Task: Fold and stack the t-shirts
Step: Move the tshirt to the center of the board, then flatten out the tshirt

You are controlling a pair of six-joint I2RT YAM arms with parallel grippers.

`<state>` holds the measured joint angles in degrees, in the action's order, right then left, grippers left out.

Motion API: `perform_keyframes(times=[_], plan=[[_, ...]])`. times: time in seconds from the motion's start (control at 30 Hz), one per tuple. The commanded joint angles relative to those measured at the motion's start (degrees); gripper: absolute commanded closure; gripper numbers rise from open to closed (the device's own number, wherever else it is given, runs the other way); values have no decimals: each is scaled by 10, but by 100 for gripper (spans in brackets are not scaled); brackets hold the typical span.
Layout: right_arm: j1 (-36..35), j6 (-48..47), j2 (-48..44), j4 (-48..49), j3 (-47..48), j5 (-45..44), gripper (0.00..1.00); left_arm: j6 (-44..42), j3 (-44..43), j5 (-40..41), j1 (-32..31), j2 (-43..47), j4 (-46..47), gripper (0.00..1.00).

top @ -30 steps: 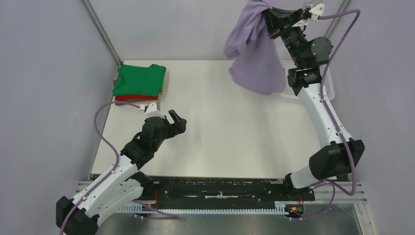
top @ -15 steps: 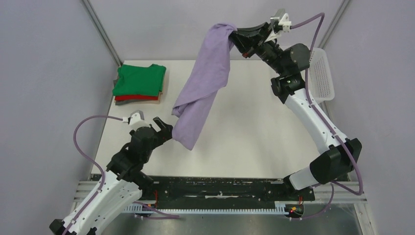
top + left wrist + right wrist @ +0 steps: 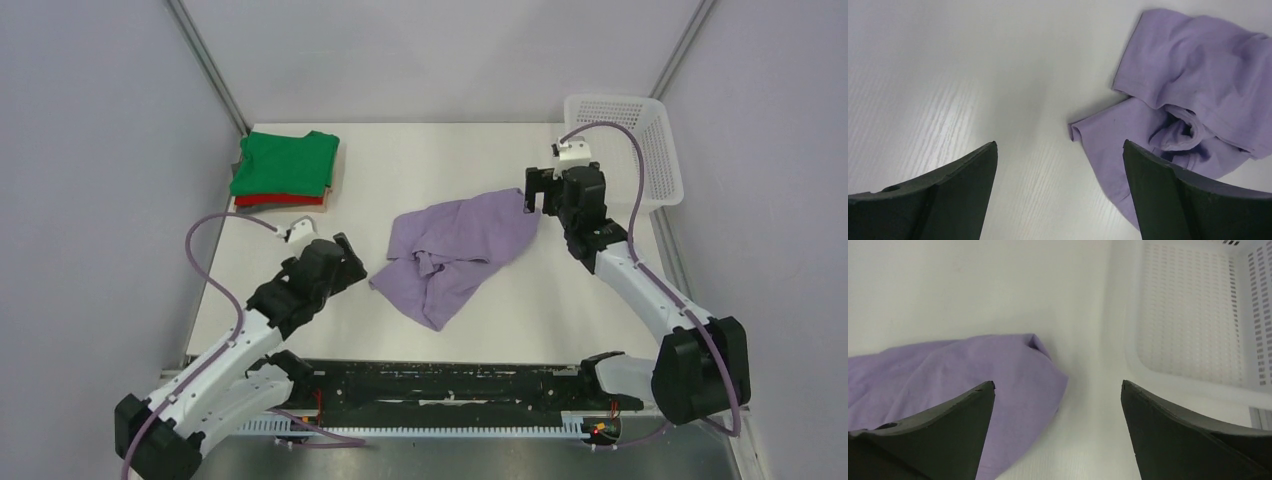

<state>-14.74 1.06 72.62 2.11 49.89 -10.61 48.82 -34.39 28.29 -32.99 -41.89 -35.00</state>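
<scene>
My left gripper needs to move down toward the right in the top view next and close on the lilac t-shirt's closest corner (image 3: 375, 281) (image 3: 1076, 131), because that corner sticks out onto bare tabletop.
A lilac t-shirt (image 3: 455, 250) lies crumpled on the table's middle, with nothing holding it. My right gripper (image 3: 536, 197) hovers open at its far right corner; in the right wrist view the cloth (image 3: 948, 370) passes under the left finger and the gripper (image 3: 1058, 382) holds nothing. My left gripper (image 3: 352, 258) is open just left of the shirt, whose near edge (image 3: 1198, 90) lies by the right finger of this gripper (image 3: 1059, 144). A folded green t-shirt (image 3: 285, 162) tops a red one (image 3: 268, 200) at the far left.
A white mesh basket (image 3: 625, 110) stands at the table's far right corner, close behind the right gripper; its wall (image 3: 1193, 315) fills the right wrist view's upper right. The white table (image 3: 440, 160) ends at grey walls on the left, right and back.
The right arm swung the lilac shirt from high at the back right across the table, came down and opened; the shirt now lies loose. The left arm shifted slightly and stayed open.
</scene>
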Motion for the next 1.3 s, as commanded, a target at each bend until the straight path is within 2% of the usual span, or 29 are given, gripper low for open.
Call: perform_keyframes(times=[0.0,0.13,0.2,0.4,0.57,0.67,0.77,0.9,1.17,1.27], plan=[[-16,0,-65,22,-39,-17,2,10,-39,-50,-1,-82,38,0],[-55,-66,-75,74,-71,165,2,8,-23,-101,-2,-119,61,0],[-81,-77,-47,68,-57,214,2,12,4,-135,-1,-119,94,0],[-196,-102,92,67,18,203,2,43,91,-190,-1,-139,229,1],[-265,-184,245,17,155,196,2,52,113,-178,-1,-188,296,14],[-272,-192,330,-6,249,201,2,49,118,-178,0,-211,338,17],[-274,-192,417,-56,346,230,2,47,115,-182,2,-241,347,24],[-276,-202,502,-77,421,249,3,46,102,-190,3,-277,369,29],[-275,-200,630,-108,551,241,8,31,89,-204,3,-323,389,60],[-275,-197,636,-116,544,242,11,21,76,-196,3,-338,376,73]])
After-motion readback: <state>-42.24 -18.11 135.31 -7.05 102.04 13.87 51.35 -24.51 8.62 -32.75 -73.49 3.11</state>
